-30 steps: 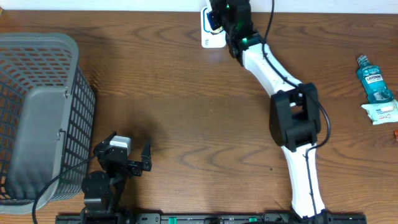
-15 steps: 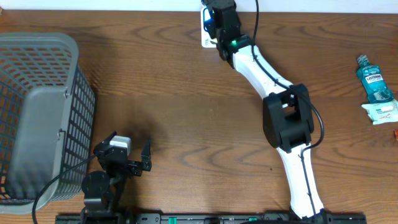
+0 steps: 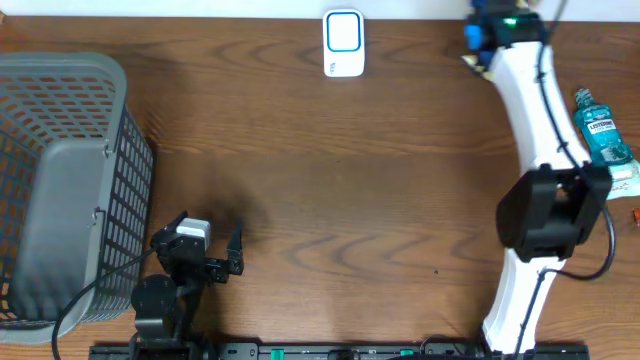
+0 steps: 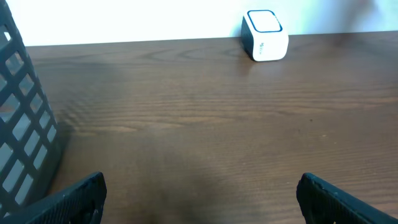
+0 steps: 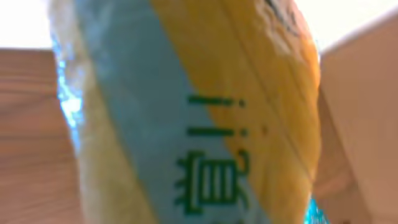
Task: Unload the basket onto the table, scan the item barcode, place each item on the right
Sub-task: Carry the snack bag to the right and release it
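Observation:
The item will next go to the right in the overhead view and back with my right gripper. It will then go down beside the mouthwash bottle, where a white packet already lies.
The white barcode scanner (image 3: 343,43) with a blue face stands at the back edge of the table, also seen in the left wrist view as the scanner (image 4: 266,35). My right gripper (image 3: 478,38) is at the back right, well to the right of the scanner, shut on the item (image 3: 474,34). In the right wrist view the item (image 5: 186,118) is a yellow and pale blue packet with green print. It fills the frame and hides the fingers. My left gripper (image 4: 202,202) stands open and holds nothing, well above the wood at the front left (image 3: 212,262).
A grey mesh basket (image 3: 60,190) takes up the left side, its wall (image 4: 22,130) close to the left gripper. A teal mouthwash bottle (image 3: 600,125) and a white packet (image 3: 612,180) lie at the right edge, beside the right arm.
The right arm has swung from over the scanner to the back right, carrying the item. The scanner now shows in full. The left arm has not moved.

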Motion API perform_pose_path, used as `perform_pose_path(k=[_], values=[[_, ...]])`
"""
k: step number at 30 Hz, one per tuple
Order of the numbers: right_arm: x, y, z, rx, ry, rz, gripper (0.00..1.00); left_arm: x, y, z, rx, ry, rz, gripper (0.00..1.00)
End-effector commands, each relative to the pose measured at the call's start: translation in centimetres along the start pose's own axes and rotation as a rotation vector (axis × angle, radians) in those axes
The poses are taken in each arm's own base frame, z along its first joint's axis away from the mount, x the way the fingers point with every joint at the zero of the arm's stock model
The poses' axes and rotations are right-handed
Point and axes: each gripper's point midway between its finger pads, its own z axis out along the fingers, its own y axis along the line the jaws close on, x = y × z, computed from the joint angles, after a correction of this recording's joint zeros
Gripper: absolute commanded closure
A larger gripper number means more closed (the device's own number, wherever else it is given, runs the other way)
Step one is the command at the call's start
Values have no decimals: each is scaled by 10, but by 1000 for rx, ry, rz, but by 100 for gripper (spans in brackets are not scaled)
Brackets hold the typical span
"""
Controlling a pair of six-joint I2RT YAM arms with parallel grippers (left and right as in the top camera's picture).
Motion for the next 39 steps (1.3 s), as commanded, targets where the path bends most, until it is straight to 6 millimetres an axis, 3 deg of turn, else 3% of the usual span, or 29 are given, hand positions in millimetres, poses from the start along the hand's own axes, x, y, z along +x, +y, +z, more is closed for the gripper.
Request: perform_pose_path(k=[1,7,13,27,32,33,34,37,39], values=[[67,-1,71,-55,207,40,99,11,1,2,0,30,6,2],[127,-24,122,-64,383,81,99,11,1,2,0,30,6,2],[161,-63,146,-47,471,166,99,11,1,2,0,30,6,2],[226,-171,152,89,630,500,99,11,1,2,0,30,6,2],[216,-210,135,126,582,568,99,11,1,2,0,30,6,2],[209,-216,129,128,560,579,93,11,1,2,0,30,6,2],[202,-221,123,132,538,586,78,11,1,2,0,30,6,2],[163,-231,96,80,421,626,1,11,1,2,0,30,6,2],[139,-231,79,28,353,646,1,11,1,2,0,30,6,2]])
